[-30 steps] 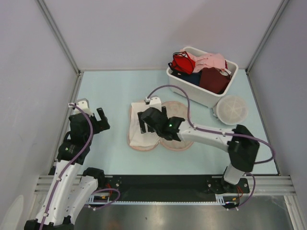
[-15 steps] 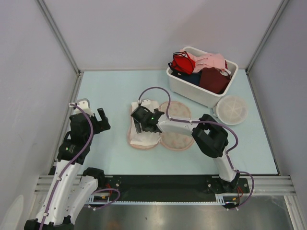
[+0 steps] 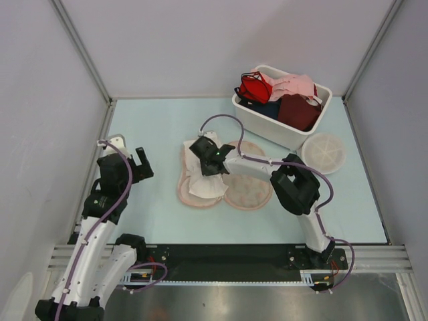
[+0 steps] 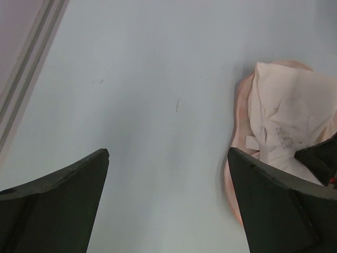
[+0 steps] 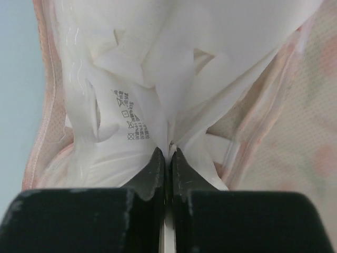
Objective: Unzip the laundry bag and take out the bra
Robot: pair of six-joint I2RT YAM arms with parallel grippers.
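Observation:
The robot's right gripper needs to move up and outward next, over the white bin to its right in the top view, and let go of the bra where clothes lie.
The peach-cream printed laundry bag (image 3: 246,192) lies open in the middle of the table, also seen in the right wrist view (image 5: 295,132) and at the right edge of the left wrist view (image 4: 238,113). The white bra (image 3: 202,184) rests on the bag's left half, its care label facing up (image 5: 131,124). My right gripper (image 3: 205,155) (image 5: 169,153) is shut on a pinched fold of the bra (image 4: 287,116). My left gripper (image 3: 140,165) (image 4: 168,158) stands wide open to the left of the bag, over bare table, holding nothing.
A white bin (image 3: 267,127) at the back right holds a red bra (image 3: 254,87), a pale pink garment (image 3: 294,85) and dark clothes. A round white mesh disc (image 3: 324,152) lies next to the bin. Enclosure walls stand on three sides.
My right gripper has swung left over the bra, dropped onto it and shut on a fold of the white fabric. The left arm has barely moved.

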